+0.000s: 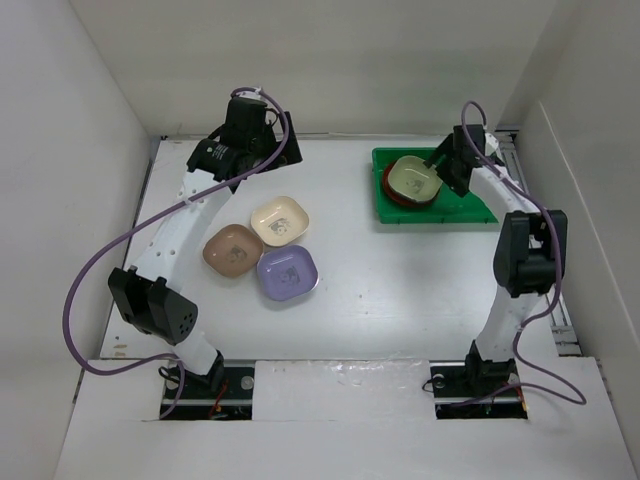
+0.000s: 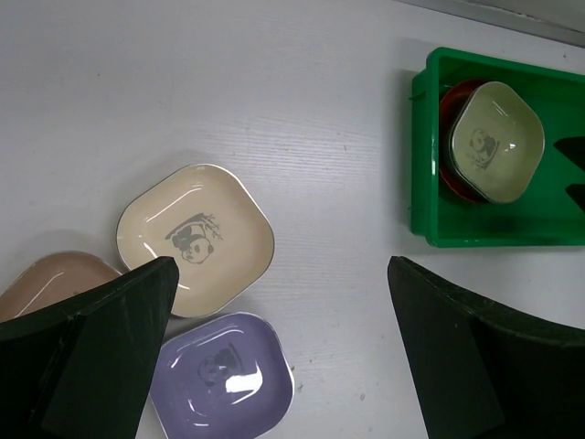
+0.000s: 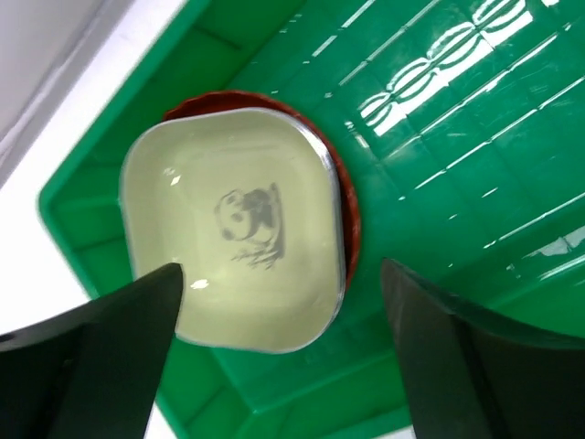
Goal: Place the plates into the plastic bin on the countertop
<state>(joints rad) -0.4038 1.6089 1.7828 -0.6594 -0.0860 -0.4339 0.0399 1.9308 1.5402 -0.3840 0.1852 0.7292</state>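
Note:
My right gripper will next go up and back across the countertop, then come down to the plate's rim on the side near the bin, because the lavender plate [image 1: 287, 273] is still outside the bin [image 1: 470, 212].
The green plastic bin [image 1: 470, 212] stands at the back right of the white countertop [image 1: 400, 290]. In it an olive-green plate [image 1: 415, 179] lies on a red-orange plate [image 1: 392, 191]. My right gripper [image 1: 445, 165] hangs open just above them; in the right wrist view the olive-green plate [image 3: 233, 238] lies between the open jaws. A cream plate [image 1: 279, 221], a tan-pink plate [image 1: 232, 250] and a lavender plate [image 1: 287, 273] lie on the countertop left of centre. My left gripper [image 2: 279, 352] is open and empty, high above them. These plates are all visible.
White walls enclose the countertop on the left, back and right. The left arm arches over the left side, with its purple cable [image 1: 85, 290] looping beside it. The bin's right half [image 3: 457, 137] holds nothing.

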